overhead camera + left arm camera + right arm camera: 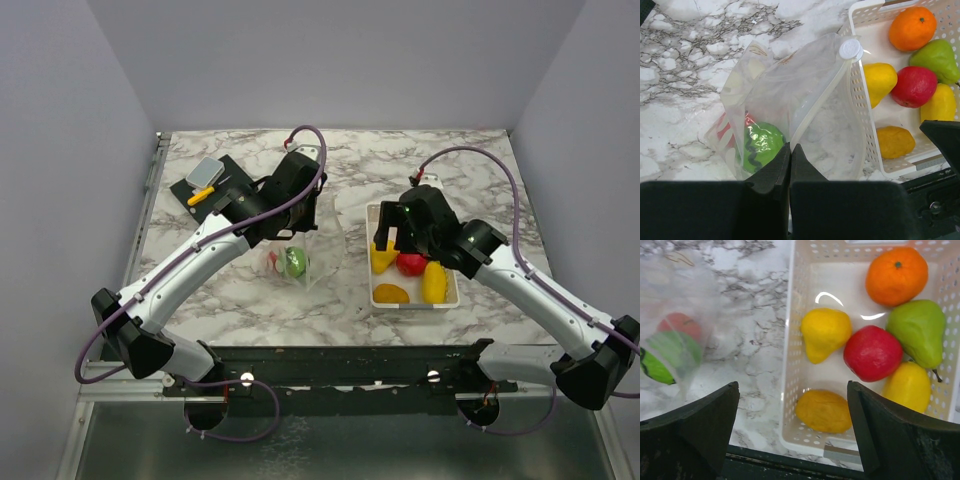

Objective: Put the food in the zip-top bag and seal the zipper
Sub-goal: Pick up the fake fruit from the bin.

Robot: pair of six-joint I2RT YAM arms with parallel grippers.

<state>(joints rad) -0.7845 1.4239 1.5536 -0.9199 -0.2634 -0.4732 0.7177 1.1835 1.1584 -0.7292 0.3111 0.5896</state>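
My right gripper goes to the right in the top view and down around the red apple [410, 265] [872, 352] next, since it lies below the open fingers on that side.
The zip-top bag [790, 90] stands open beside the white tray [862, 100], and my left gripper [790, 148] is shut on its mouth edge. The zipper [820, 95] runs from a white slider [850, 49] down to the jaws. A green food piece [761, 145] and a red one [727, 131] lie inside the bag. My right gripper [792, 385] hangs open over the tray's near left rim, holding nothing. In the tray [790, 340] lie an orange [896, 276], a green pear [917, 332], a red apple [872, 352], a yellow pear [825, 332], a yellow lemon [910, 386] and an orange-yellow piece [824, 411].
A black pad with a yellow-orange tool and grey block [205, 180] sits at the far left of the marble table. A black rail [340, 365] runs along the near edge. Walls close in on the left, back and right.
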